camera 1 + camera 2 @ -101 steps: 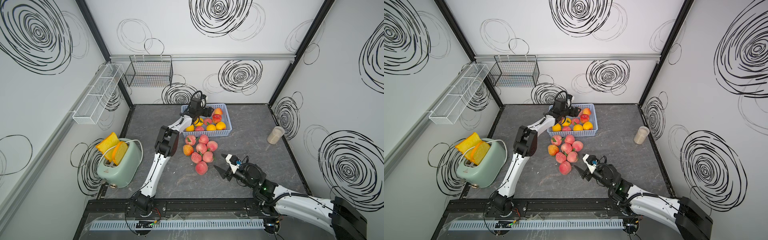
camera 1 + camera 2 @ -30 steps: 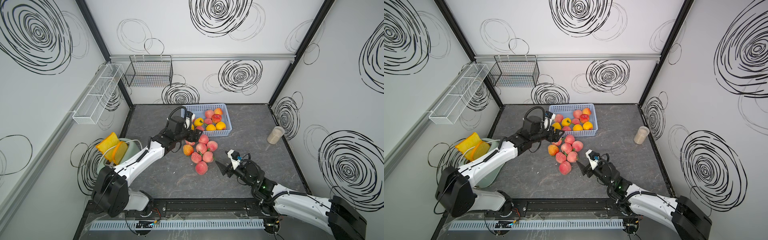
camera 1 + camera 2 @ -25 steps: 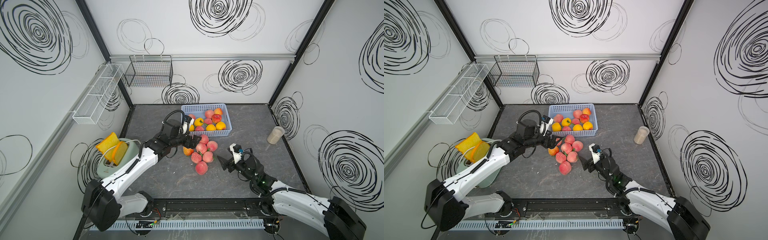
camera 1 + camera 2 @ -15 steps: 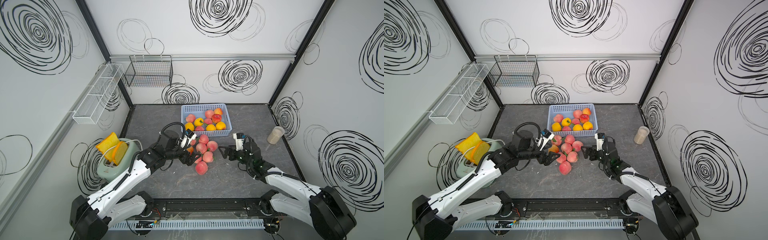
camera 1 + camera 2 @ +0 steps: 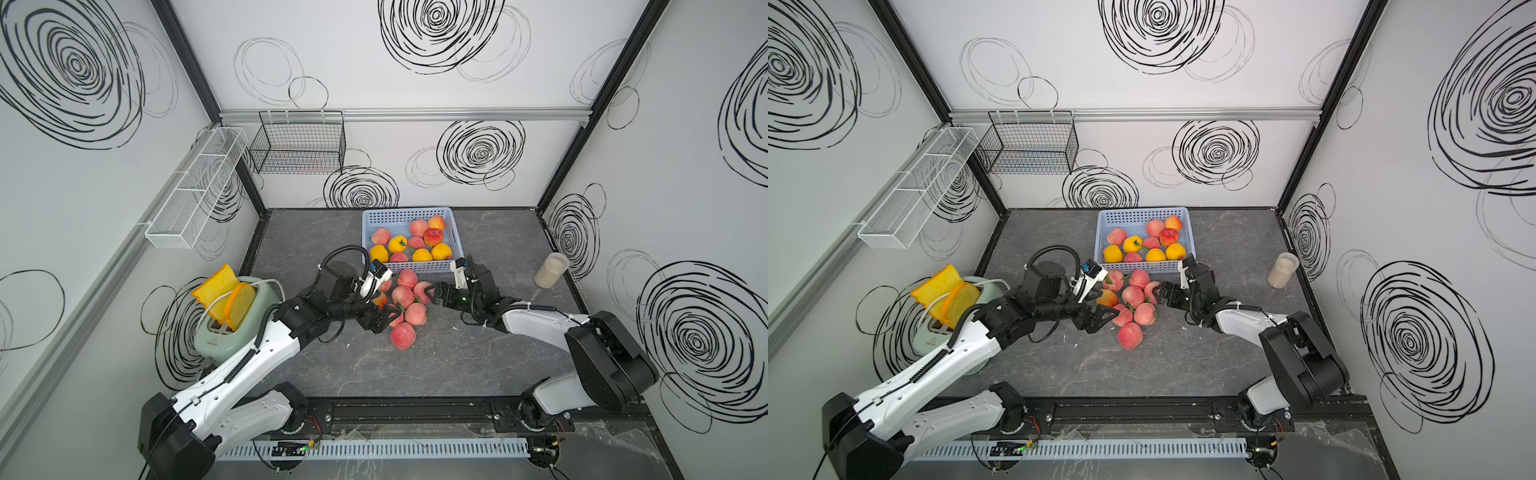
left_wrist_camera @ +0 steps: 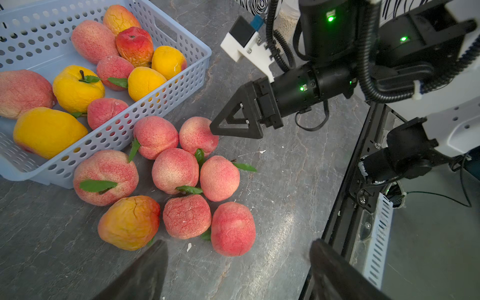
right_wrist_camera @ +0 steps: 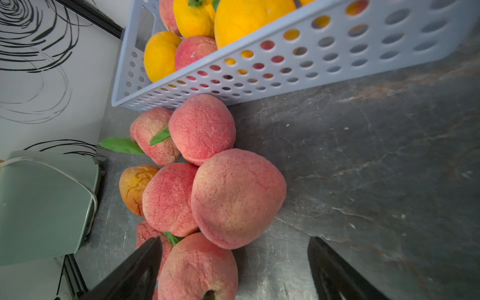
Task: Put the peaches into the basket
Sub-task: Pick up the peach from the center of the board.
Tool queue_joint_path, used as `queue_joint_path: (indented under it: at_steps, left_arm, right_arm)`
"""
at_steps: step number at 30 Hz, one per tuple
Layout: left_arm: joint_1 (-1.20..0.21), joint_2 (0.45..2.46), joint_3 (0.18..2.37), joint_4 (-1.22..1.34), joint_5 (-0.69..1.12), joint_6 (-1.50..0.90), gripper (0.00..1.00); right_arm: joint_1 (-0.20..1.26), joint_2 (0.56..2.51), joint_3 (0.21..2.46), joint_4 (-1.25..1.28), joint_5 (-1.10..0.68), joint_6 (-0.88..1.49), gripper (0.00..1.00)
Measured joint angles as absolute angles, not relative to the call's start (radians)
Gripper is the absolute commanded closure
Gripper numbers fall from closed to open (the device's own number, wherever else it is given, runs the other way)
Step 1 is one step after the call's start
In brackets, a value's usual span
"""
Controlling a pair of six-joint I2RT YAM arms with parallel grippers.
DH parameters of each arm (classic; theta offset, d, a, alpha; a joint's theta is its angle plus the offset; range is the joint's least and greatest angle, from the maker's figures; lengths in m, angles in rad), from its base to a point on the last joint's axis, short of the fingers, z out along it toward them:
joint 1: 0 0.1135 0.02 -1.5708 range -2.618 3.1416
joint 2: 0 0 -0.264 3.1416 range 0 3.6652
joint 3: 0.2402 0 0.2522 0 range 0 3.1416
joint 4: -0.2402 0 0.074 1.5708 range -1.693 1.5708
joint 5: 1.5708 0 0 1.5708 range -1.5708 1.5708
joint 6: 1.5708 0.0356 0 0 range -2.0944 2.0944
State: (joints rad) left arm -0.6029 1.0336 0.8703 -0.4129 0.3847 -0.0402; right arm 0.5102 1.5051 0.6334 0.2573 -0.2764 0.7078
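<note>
Next, my right gripper will lower its open fingers and advance them around the pink peach at the pile's edge [image 5: 421, 290] [image 7: 239, 198], which lies below and ahead of the gripper.
The light blue basket [image 5: 409, 215] [image 5: 1142, 212] stands at the back of the table and holds several peaches [image 5: 419, 243]. More peaches [image 5: 403, 297] [image 5: 1133, 297] [image 6: 176, 168] lie in a pile on the table in front of it. My left gripper [image 5: 380, 319] [image 5: 1105, 316] [image 6: 237, 249] is open at the pile's front left; the nearest peach [image 6: 232, 228] lies just ahead of its fingertips. On the pile's right side my right gripper [image 5: 435, 292] [image 5: 1160, 291] [image 7: 233, 241] is open, low over the table. A pink peach [image 7: 197, 267] lies partly between its fingers, not gripped.
A green toaster [image 5: 232, 320] with bread slices stands at the left. A jar [image 5: 550, 270] of pale grains stands at the right wall. A black wire basket [image 5: 297, 147] and a white mesh rack [image 5: 195, 191] hang on the walls. The black front rail [image 5: 415, 409] runs along the near edge.
My left gripper has drawn back from the basket's front corner to the pile's near left side. The right gripper has moved forward to the pile's right side and opened wider.
</note>
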Motion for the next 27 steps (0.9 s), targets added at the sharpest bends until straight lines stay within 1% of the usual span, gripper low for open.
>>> queue_joint_path:
  at_steps: [6, 13, 16, 24, 27]
  left_arm:
    - [-0.599, 1.034, 0.870, -0.419, 0.385, -0.036, 0.10]
    - [-0.597, 1.034, 0.870, -0.422, 0.385, -0.033, 0.10]
    - [-0.594, 1.034, 0.870, -0.422, 0.385, -0.032, 0.10]
    - [-0.589, 1.034, 0.870, -0.425, 0.385, -0.030, 0.10]
    - [-0.588, 1.034, 0.870, -0.425, 0.385, -0.030, 0.10]
  right_arm:
    - [0.514, 1.604, 0.688, 0.263, -0.286, 0.723, 0.07]
    - [0.516, 1.655, 0.716, 0.279, -0.294, 0.733, 0.07]
    - [0.516, 1.679, 0.726, 0.286, -0.295, 0.734, 0.08]
    - [0.516, 1.696, 0.729, 0.292, -0.299, 0.733, 0.24]
    - [0.516, 1.696, 0.729, 0.292, -0.297, 0.732, 0.28]
